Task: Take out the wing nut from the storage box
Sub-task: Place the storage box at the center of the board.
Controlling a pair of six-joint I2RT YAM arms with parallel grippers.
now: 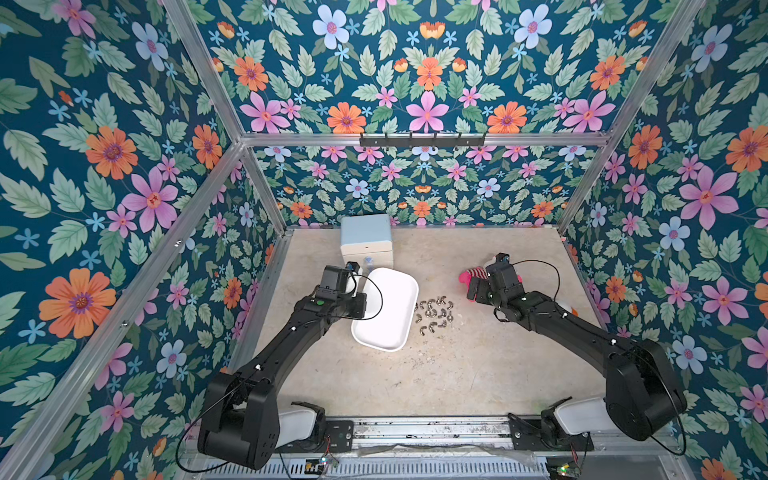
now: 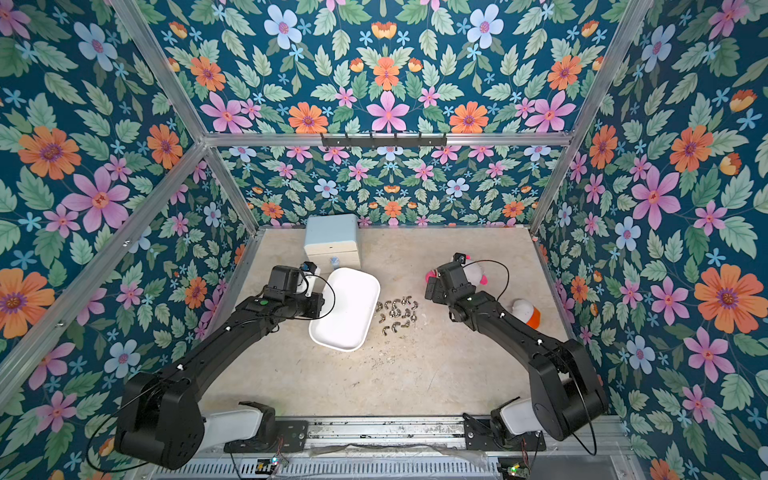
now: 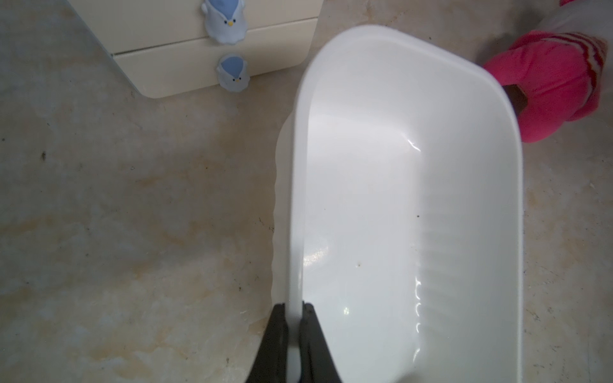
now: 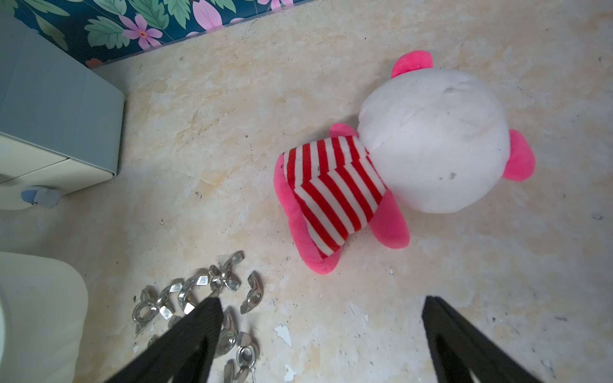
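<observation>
Next, my left gripper lowers the storage box [image 1: 386, 309] onto the tabletop beside the wing nut heap and lets go of its long rim, as the box is already empty.
The white storage box [image 1: 386, 309] [image 2: 347, 309] lies left of the table's middle, and its inside shows bare in the left wrist view. My left gripper [image 3: 294, 306] [image 1: 358, 307] is shut on the long left rim of the storage box [image 3: 296, 165], one finger inside and one outside. Several silver wing nuts [image 1: 434, 313] [image 2: 397, 316] [image 4: 199, 298] lie in a loose heap on the table just right of the box. My right gripper [image 4: 321, 300] [image 1: 473, 291] hangs open above the table right of the heap, with nothing between its fingers.
A blue-topped mini chest of drawers [image 1: 365, 237] [image 3: 199, 43] stands against the back wall behind the box. A pink and white plush toy [image 1: 471, 274] [image 4: 414, 149] lies beyond my right gripper. An orange and white object [image 2: 525, 311] sits under the right arm.
</observation>
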